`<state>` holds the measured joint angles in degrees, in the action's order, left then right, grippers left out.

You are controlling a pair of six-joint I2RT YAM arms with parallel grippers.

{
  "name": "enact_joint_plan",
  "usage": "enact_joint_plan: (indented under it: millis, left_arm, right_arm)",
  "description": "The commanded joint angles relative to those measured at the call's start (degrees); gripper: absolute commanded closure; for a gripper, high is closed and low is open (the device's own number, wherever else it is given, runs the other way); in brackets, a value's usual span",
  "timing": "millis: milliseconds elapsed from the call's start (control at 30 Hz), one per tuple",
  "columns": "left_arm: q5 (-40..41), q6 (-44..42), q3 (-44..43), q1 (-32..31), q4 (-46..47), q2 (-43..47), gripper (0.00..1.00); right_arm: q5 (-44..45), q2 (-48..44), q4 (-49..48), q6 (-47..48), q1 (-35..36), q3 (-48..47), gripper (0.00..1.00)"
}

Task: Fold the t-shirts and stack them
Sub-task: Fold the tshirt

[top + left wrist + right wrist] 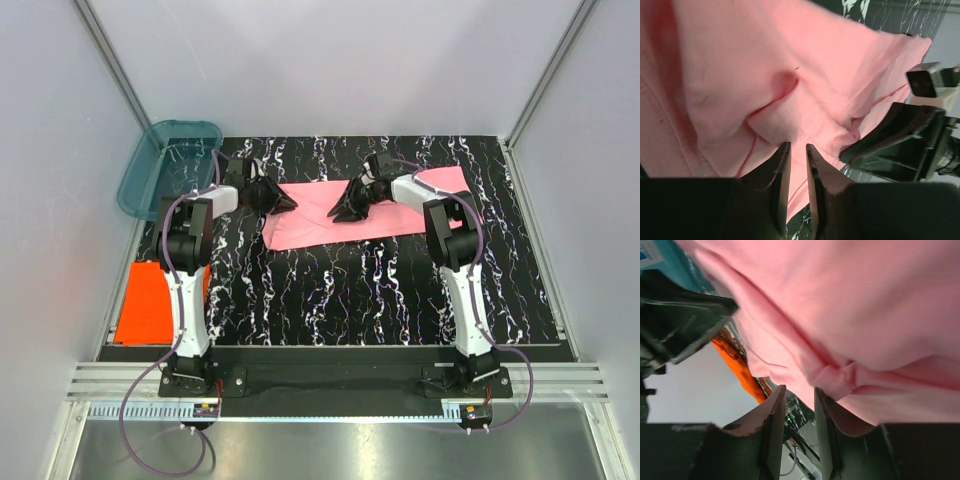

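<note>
I need to lift my right gripper off the middle of the t-shirt, move it toward the right end and lower it onto a fold (410, 234) in the t-shirt, because my left gripper is above the other end of the t-shirt.
The light pink t-shirt (320, 230) lies partly folded on the black marbled table (330, 290), with a sleeve at the far right. My left gripper (288, 203) hovers at its left edge. In the left wrist view the left gripper (797, 145) has its jaws a little apart, with nothing pinched, just above the pink cloth (740, 75). My right gripper (338, 215) is over the shirt's middle. In the right wrist view the right gripper (799, 388) is narrowly open and empty beside a pink fold (865, 305). The orange-red t-shirt (150, 300) lies folded at the near left.
A teal see-through tub (150, 170) stands at the far left corner, on the table. Grey walls close in the table on three sides. The right arm (910, 140) shows close by in the left wrist view. The orange shirt (737, 367) shows in the right wrist view.
</note>
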<state>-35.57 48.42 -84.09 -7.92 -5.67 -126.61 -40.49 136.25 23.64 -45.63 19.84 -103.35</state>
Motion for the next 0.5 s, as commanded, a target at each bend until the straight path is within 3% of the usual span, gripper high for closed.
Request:
enact_joint_plan:
  millis: [0,200,300,367,467]
  left_arm:
    - [2.96,-4.64,-3.7,-0.16,-3.81,3.45,0.75]
    - [4.55,-8.52,-1.26,-0.07,-7.95,12.41,0.73]
    - [4.55,-8.08,2.87,-0.34,-8.04,16.2,0.73]
    - [4.9,-7.82,6.46,-0.6,-8.13,17.88,0.74]
    - [5.69,-8.35,9.99,-1.3,-8.13,19.73,0.76]
  right_arm:
    - [-1.43,-0.28,0.97,1.68,0.64,-0.18,0.64]
    - [0.32,-5.28,4.74,4.66,0.47,-1.94,0.61]
    - [3.39,-8.97,8.35,6.77,0.03,-1.59,0.56]
    - [5.24,-11.34,10.19,8.01,-0.58,-0.63,0.47]
    - [7.79,-13.98,11.25,8.89,-2.95,1.65,0.44]
